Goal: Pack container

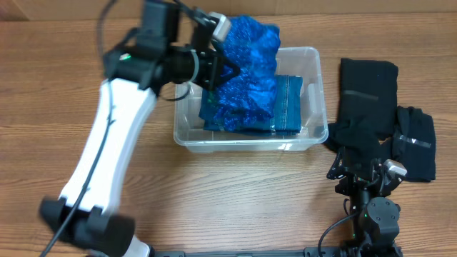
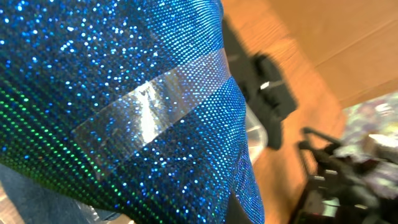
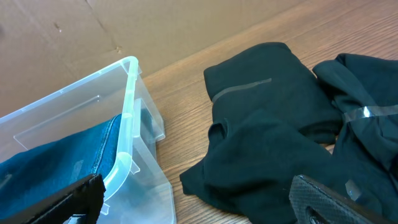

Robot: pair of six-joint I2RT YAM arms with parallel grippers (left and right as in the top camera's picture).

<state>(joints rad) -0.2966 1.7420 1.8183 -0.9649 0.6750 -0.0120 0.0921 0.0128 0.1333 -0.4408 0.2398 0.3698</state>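
Observation:
I need to move my left gripper down and to the left in the overhead view next, as the folded denim in the container's left half [image 1: 193, 116] is below it there. I will release the sequin cloth on top of that denim.
The clear container [image 1: 235, 143] stands mid-table, with a folded blue denim piece [image 1: 289, 107] inside it. My left gripper [image 1: 214, 71] is shut on a shiny blue sequin cloth [image 1: 250, 64] and holds it over the container's left and back part. In the left wrist view the sequin cloth [image 2: 124, 93], with a strip of clear tape on it, hides the jaws. My right gripper [image 1: 365, 170] is open and empty, low at the near right. Its view shows the container's corner [image 3: 127, 112], the denim [image 3: 62, 149] and its two fingers wide apart [image 3: 205, 205].
Two folded black garments lie right of the container, one next to it [image 1: 368, 96] and one further right [image 1: 418, 143]. They take up the right half of the right wrist view [image 3: 267, 124]. A cardboard wall [image 3: 93, 25] stands behind the table.

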